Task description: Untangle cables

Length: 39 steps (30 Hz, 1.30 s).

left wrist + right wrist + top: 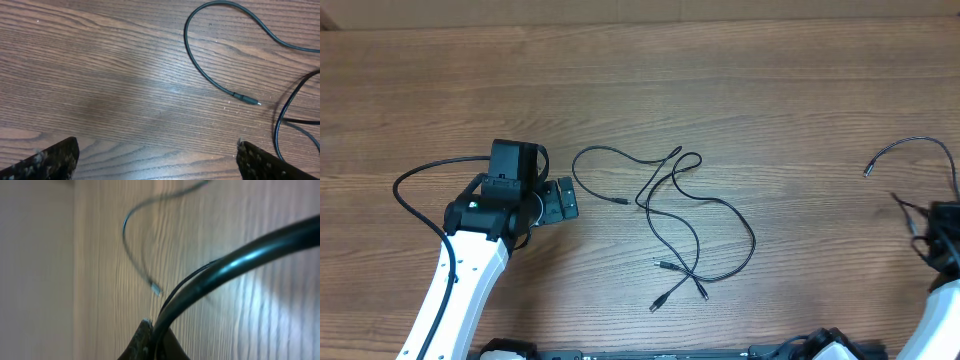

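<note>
I will next pull this cable back toward my base with my right gripper and let go of it on the tabletop near the table's edge, as it lies clear of the crossed cables.
Several thin black cables (672, 178) lie loosely crossed on the wooden table (440, 90) at the centre, their plug tips near the front. One strand curves left and ends in a plug (623, 203), also seen in the left wrist view (246, 98). My left gripper (563, 200) is open and empty (160, 170), just left of that plug. A separate cable (910, 142) arcs at the far right. My right gripper (918, 222) is shut on it (157, 335); its free plug tip (156, 290) rests on the table.
The left arm's own thicker black cable (420, 175) loops out over the table at the left. The table's far edge and a pale floor (35, 270) show in the right wrist view.
</note>
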{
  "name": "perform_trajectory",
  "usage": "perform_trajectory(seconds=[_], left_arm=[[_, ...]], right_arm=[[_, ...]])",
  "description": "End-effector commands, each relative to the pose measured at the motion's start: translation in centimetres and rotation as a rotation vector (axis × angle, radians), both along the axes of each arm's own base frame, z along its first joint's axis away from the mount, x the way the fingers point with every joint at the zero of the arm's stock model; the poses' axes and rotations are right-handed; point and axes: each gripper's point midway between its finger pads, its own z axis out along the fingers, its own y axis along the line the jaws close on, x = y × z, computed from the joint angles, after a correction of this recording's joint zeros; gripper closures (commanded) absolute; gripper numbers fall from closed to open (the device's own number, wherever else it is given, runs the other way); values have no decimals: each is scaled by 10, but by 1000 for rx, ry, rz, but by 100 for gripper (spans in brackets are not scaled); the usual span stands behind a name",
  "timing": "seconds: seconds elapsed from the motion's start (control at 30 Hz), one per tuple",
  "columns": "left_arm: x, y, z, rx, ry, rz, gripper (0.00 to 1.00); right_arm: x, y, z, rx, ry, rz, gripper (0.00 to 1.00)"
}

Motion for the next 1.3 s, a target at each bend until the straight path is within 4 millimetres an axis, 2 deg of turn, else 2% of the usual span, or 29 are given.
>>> perform_trajectory(seconds=[0.0,0.23,0.47,0.53,0.6,0.8,0.83,0.87,0.93,0.97,1.0,1.03,1.13,1.27], left_arm=[[4,0,6,4,-18,-21,0],[4,0,6,4,-18,-21,0],[4,0,6,4,-18,-21,0],[5,0,6,4,-18,-21,0],[5,0,6,4,-18,-21,0],[5,0,6,4,-18,-21,0],[5,0,6,4,-18,-21,0],[4,0,6,4,-18,-21,0],[5,0,6,4,-18,-21,0],[5,0,6,4,-18,-21,0],[4,0,6,4,-18,-21,0],[5,0,6,4,-18,-21,0],[4,0,6,4,-18,-21,0],[5,0,6,4,-18,-21,0]], right_arm=[[-16,-41,16,-61,-36,-120,96],[-56,-95,41,-174,-109,-309,96],[-80,-123,59,-262,-141,-428,96],[-92,-133,56,-290,-98,-494,96],[-102,-143,44,-288,-37,-553,96],[-93,-150,-4,-168,25,-526,93],[-90,-149,-13,-139,26,-508,88],[-86,-148,-19,-114,24,-491,78],[-77,-144,-34,-55,14,-448,42],[-70,-139,-42,-15,3,-411,21],[-66,-135,-46,11,-5,-390,7],[-62,-131,-50,41,-16,-367,0],[-51,-119,-55,100,-44,-298,0],[-33,-101,-50,128,-106,-152,0]])
